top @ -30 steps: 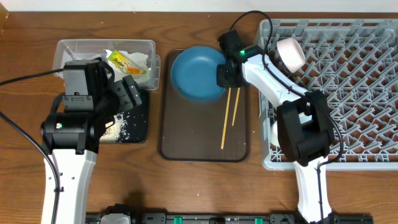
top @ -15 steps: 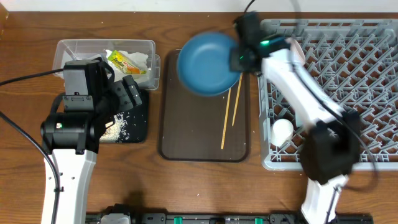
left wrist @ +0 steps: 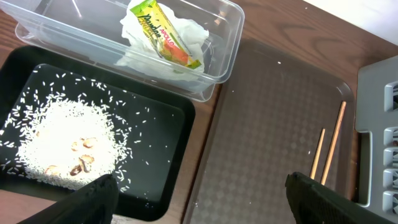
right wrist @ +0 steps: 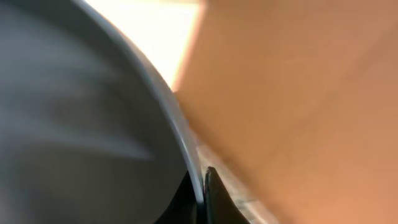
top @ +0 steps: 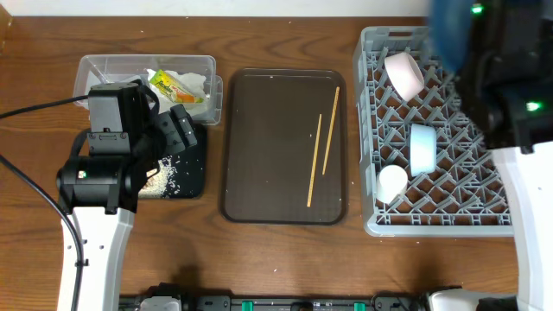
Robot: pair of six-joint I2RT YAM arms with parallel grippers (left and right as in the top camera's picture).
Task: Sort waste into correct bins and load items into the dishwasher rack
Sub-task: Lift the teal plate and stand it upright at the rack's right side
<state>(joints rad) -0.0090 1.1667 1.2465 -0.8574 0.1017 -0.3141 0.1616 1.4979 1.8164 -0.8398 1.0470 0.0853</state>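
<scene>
My right gripper brings the dark blue plate down into the rack's side away from the serving tray next, since the smaller dishes occupy the rack's other side.
My right gripper (right wrist: 200,190) is shut on the rim of the large dark blue plate (right wrist: 81,124). Overhead, that plate (top: 447,26) is a blur held high above the far side of the grey dishwasher rack (top: 510,207). The rack holds a cream bowl (top: 403,73), a light blue bowl (top: 422,147) and a small white cup (top: 391,181). Two chopsticks (top: 321,151) lie on the brown serving tray (top: 259,173). My left gripper (left wrist: 199,205) is open and empty, above the black tray (left wrist: 161,137) of rice scraps (left wrist: 56,143). The clear tub (left wrist: 217,68) holds napkins and the yellow-green wrapper (left wrist: 163,34).
The raised right arm (top: 518,121) hides part of the rack's right side from overhead. The chopsticks also show in the left wrist view (left wrist: 329,146), near the serving tray's right edge beside the rack.
The right arm lifted the dark blue plate off the serving tray and swung it right and up over the rack. The left arm has not moved.
</scene>
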